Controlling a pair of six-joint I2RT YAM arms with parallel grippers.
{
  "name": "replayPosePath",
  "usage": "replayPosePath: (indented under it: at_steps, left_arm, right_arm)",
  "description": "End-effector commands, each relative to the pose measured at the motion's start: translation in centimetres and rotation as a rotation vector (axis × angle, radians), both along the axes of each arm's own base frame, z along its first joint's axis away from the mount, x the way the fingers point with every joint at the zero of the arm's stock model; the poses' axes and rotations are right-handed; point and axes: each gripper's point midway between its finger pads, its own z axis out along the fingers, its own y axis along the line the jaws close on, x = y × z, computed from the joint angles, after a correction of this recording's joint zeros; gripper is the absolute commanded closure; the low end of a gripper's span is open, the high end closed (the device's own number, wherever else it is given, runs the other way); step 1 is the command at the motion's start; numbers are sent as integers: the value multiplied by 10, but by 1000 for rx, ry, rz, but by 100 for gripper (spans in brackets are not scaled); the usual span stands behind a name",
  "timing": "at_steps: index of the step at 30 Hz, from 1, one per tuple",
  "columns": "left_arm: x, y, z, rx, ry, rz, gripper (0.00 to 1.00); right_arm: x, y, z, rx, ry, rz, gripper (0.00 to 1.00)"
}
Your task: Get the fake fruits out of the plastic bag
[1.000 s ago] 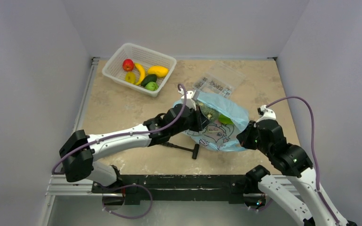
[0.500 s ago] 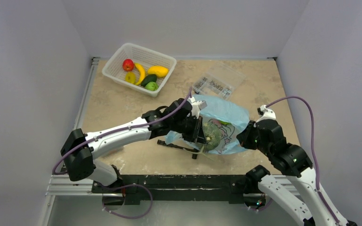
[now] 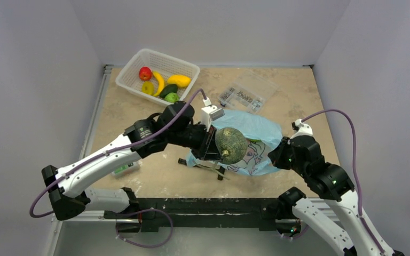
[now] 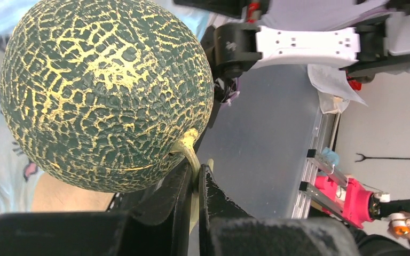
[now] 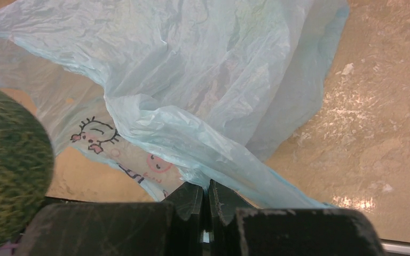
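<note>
The left gripper will swing outward, to the left in the top view, and carry the melon past the banana to above the white basket, because fruits are already in there.
My left gripper (image 3: 217, 154) (image 4: 197, 176) is shut on the pale stem of a round dark-green netted melon (image 3: 231, 145) (image 4: 104, 90) and holds it in the air over the near left part of the light-blue plastic bag (image 3: 256, 140). The melon's edge also shows in the right wrist view (image 5: 8, 165). My right gripper (image 3: 278, 154) (image 5: 208, 192) is shut on the bag's near right edge (image 5: 203, 106). Several fake fruits lie in the white basket: a red apple (image 3: 145, 73), a banana (image 3: 159, 82), an orange-yellow mango (image 3: 179, 80), green ones (image 3: 170, 94). A green bit (image 3: 255, 140) peeks out at the bag.
The white mesh basket (image 3: 132, 64) stands at the far left. A clear compartment box of metal parts (image 3: 245, 93) lies behind the bag. A black T-shaped tool (image 3: 220, 172) lies under my left arm. A small green-and-white box (image 3: 126, 168) lies by the left arm.
My left gripper has drawn the melon out of the bag and lifted it up and towards the near side. The bag has sagged flatter. The right gripper has stayed put.
</note>
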Motion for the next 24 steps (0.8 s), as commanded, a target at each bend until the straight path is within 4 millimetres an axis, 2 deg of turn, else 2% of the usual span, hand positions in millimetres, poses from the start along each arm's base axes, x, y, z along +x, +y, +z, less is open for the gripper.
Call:
replayPosePath:
  at_steps: [1,3,5,8,12,14,19,21,24]
  left_arm:
    - [2,13,57,-121,-153,-58,100]
    - [15,23,71,-120,-210,-7,100]
    - [41,39,78,-68,-291,118,100]
    - [88,72,88,29,-403,390,100]
    - [136,110,95,49,-393,635,100]
    - [160,127,84,76,-368,727,100]
    - [208,160,33,175,-259,905,100]
    - [231,164,21,148,-247,941,100]
    - [267,165,17,71,-190,967,100]
  right_arm:
    - [4,2,6,11,-33,9,100]
    - [4,3,5,10,-31,10,100]
    - [4,3,6,11,-33,9,100]
    - [4,3,6,11,-34,11,100]
    - [4,3,6,13,-36,14,100]
    - [4,3,7,14,-39,13,100]
    - [4,2,7,12,-39,10,100]
    - [4,3,7,15,-40,10,100]
    - [4,3,8,16,-44,11,100]
